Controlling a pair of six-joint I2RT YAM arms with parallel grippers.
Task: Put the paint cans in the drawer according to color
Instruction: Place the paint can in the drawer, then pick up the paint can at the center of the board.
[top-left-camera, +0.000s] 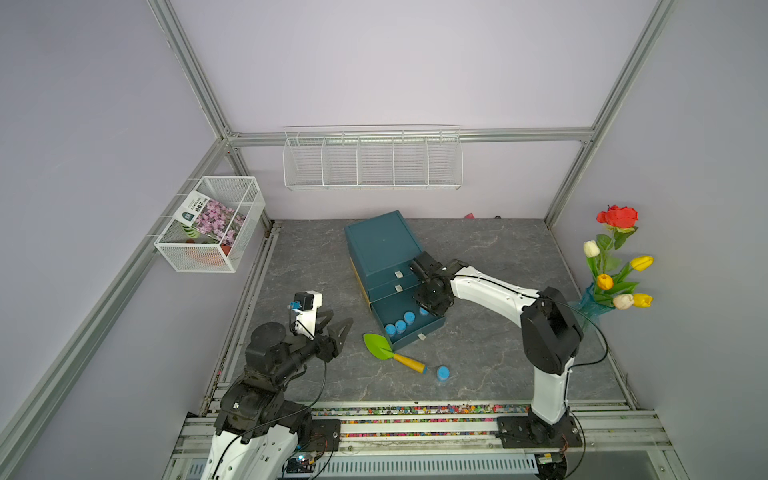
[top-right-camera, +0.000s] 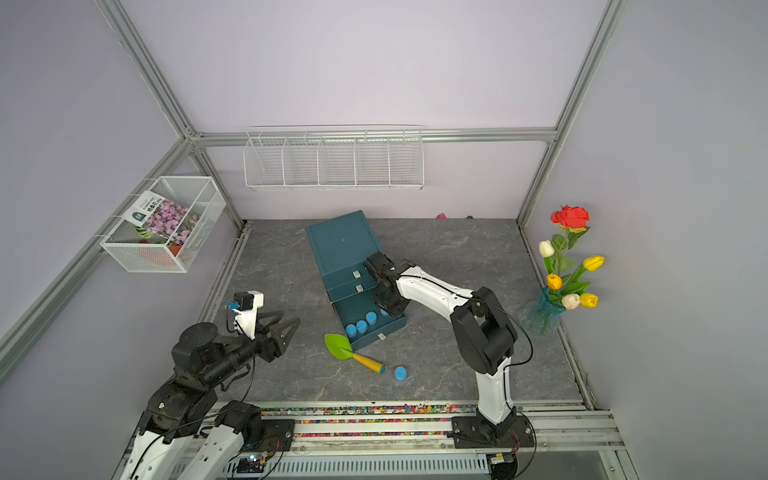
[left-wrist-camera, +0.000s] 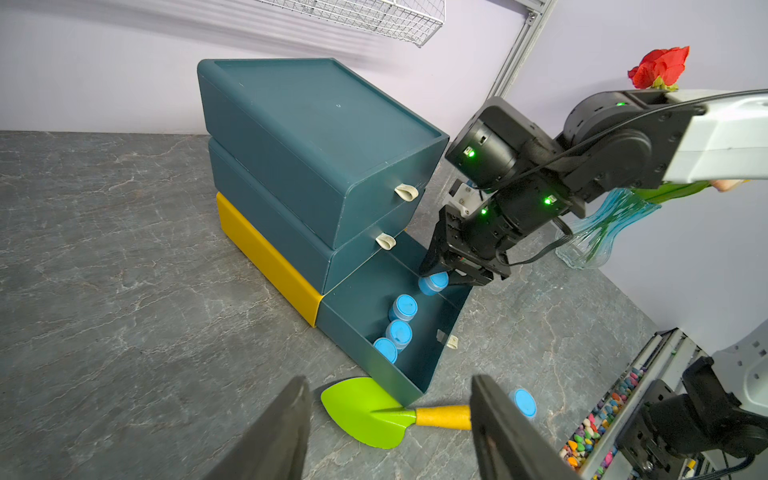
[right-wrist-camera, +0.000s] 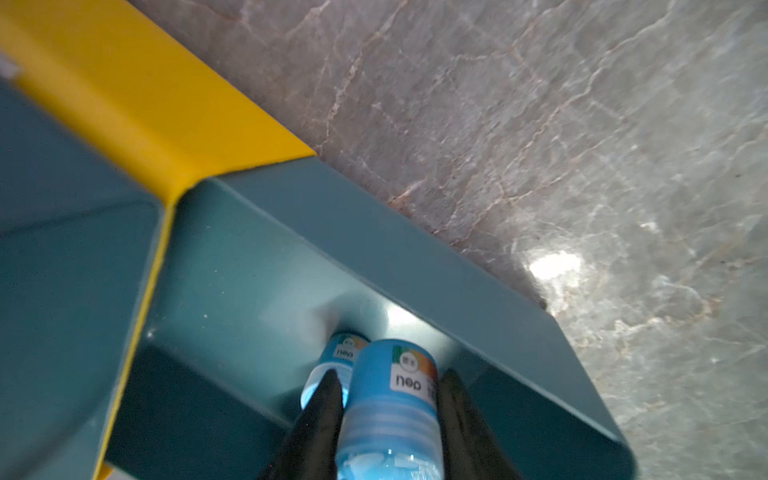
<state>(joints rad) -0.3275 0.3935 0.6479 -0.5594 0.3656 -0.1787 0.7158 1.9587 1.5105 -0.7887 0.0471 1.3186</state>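
My right gripper goes down toward the row of light blue cans next, onto the drawer's bare bottom beside it, and lets go, since matching cans already stand there.
The bottom drawer (top-left-camera: 417, 337) of the teal drawer unit (top-left-camera: 380, 241) is pulled out; the two drawers above are closed. Three light blue paint cans (top-left-camera: 400, 326) stand in a row inside it (left-wrist-camera: 399, 332). My right gripper (top-left-camera: 424, 308) reaches into the drawer's far end, shut on another light blue can (right-wrist-camera: 392, 399) (left-wrist-camera: 434, 283). In the right wrist view a further blue can (right-wrist-camera: 343, 353) shows just behind the held one. One more blue can (top-left-camera: 443, 372) (left-wrist-camera: 523, 402) stands alone on the table. My left gripper (top-left-camera: 341, 316) (left-wrist-camera: 388, 380) hovers open and empty left of the drawer.
A green trowel (top-left-camera: 378, 345) with a yellow handle lies at the open drawer's front corner. A glass vase of flowers (top-left-camera: 615, 266) stands at the right wall. Wire baskets hang on the left wall (top-left-camera: 212, 224) and back wall (top-left-camera: 372, 160). Coloured pebbles (top-left-camera: 415, 411) line the front rail.
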